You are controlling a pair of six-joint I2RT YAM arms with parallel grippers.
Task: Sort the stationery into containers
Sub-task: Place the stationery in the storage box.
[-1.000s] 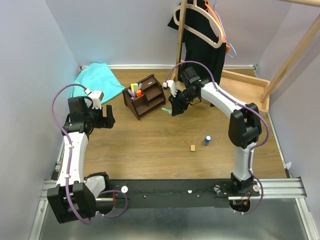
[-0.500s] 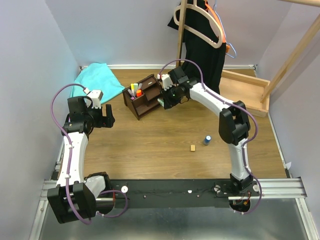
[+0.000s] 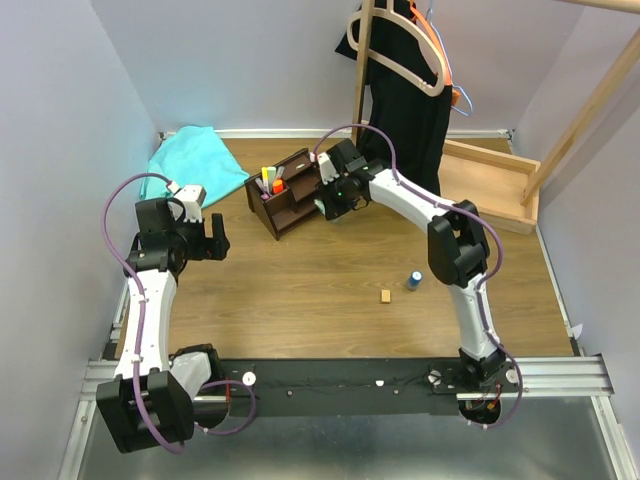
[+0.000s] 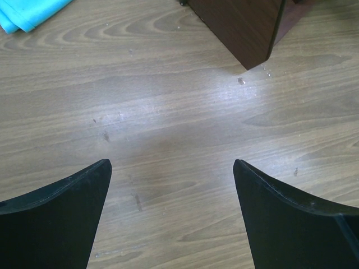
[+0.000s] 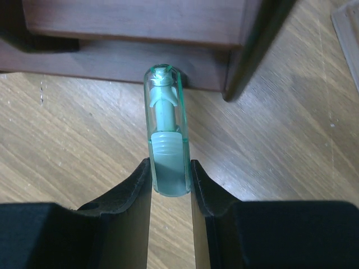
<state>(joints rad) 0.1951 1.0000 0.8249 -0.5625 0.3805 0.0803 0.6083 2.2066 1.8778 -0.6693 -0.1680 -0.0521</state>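
Note:
My right gripper pushes outward next, slides the pale green marker (image 5: 166, 131) into the low opening under the organizer's shelf (image 5: 160, 55) and releases it, since the marker's tip already points there.
My right gripper (image 5: 170, 178) is shut on a pale green marker (image 5: 166, 131) and holds it just in front of the dark brown wooden organizer (image 5: 134, 33). From above, the right gripper (image 3: 326, 205) is at the organizer's (image 3: 292, 200) right end. Yellow, orange and pink markers (image 3: 270, 179) stand in the organizer's left slots. A tan block (image 3: 385, 296) and a small blue cylinder (image 3: 414, 279) lie on the table to the right. My left gripper (image 4: 171, 168) is open and empty over bare wood, left of the organizer's corner (image 4: 247, 28). The dark pen is not seen.
A turquoise cloth (image 3: 185, 160) lies at the back left and shows in the left wrist view (image 4: 25, 12). A light wooden tray (image 3: 490, 185) sits at the back right under a coat rack with a dark garment (image 3: 405, 80).
My right gripper has moved left and back with the green marker, from the open table up to the organizer's right end. The left arm has barely moved.

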